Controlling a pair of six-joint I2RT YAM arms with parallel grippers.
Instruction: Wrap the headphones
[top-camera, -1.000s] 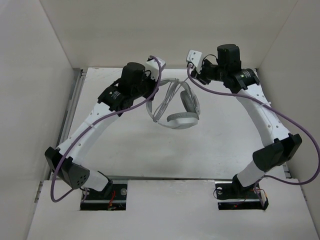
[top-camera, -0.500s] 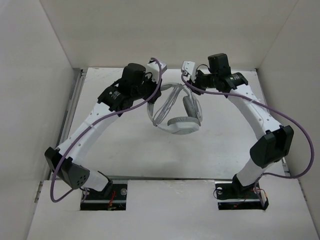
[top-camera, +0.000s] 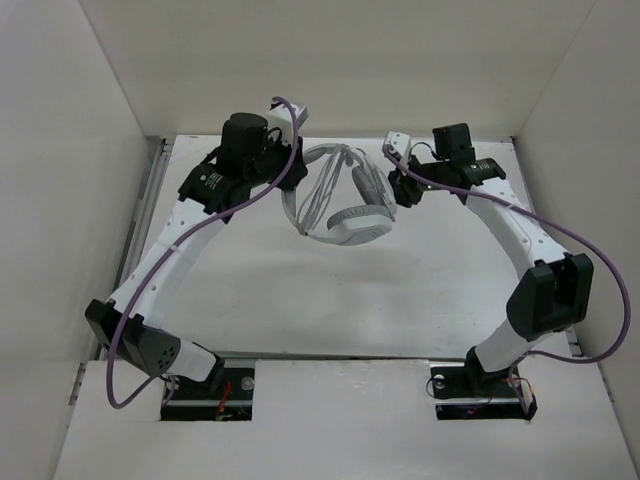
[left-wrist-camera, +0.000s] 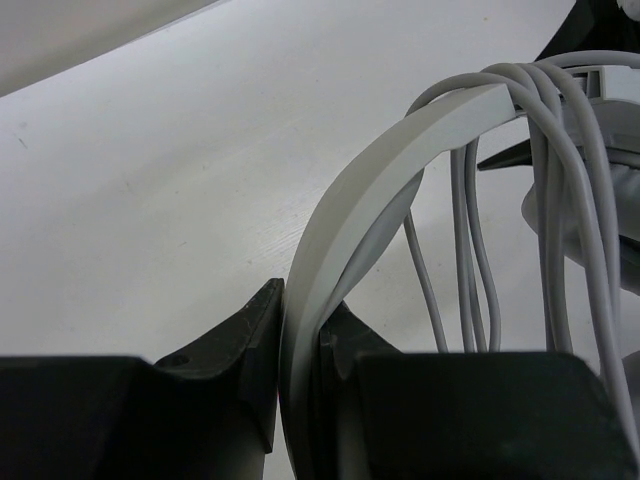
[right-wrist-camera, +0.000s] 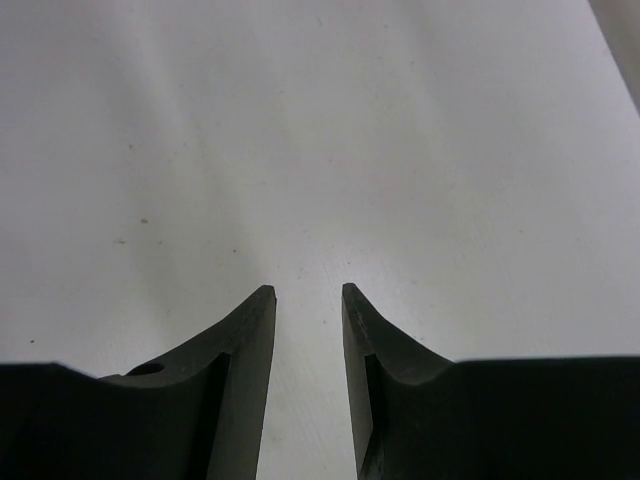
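The left gripper lowers the headband (left-wrist-camera: 385, 185) to the bare tabletop below the headphones (left-wrist-camera: 512, 270) next and releases it there, since the cable already loops over the headband.
The light grey headphones (top-camera: 350, 218) hang above the table between my two arms, and their thin grey cable (left-wrist-camera: 545, 190) loops several times over the headband (left-wrist-camera: 385, 185). My left gripper (left-wrist-camera: 303, 305) is shut on the headband's middle; in the top view this left gripper (top-camera: 290, 178) is at the headphones' left side. My right gripper (top-camera: 399, 191) is just right of the earcup and apart from it. In the right wrist view the right gripper (right-wrist-camera: 307, 291) is open, with only bare table between its fingers. The cable's plug is not visible.
White walls (top-camera: 90, 150) enclose the white table (top-camera: 300, 300) on three sides. Thick purple arm cables (top-camera: 590, 250) arc beside each arm. The arm bases (top-camera: 480, 385) sit at the near edge.
My left arm has drawn back and left, carrying the headphones with it and turning them. My right gripper has swung from above the headphones down to their right side.
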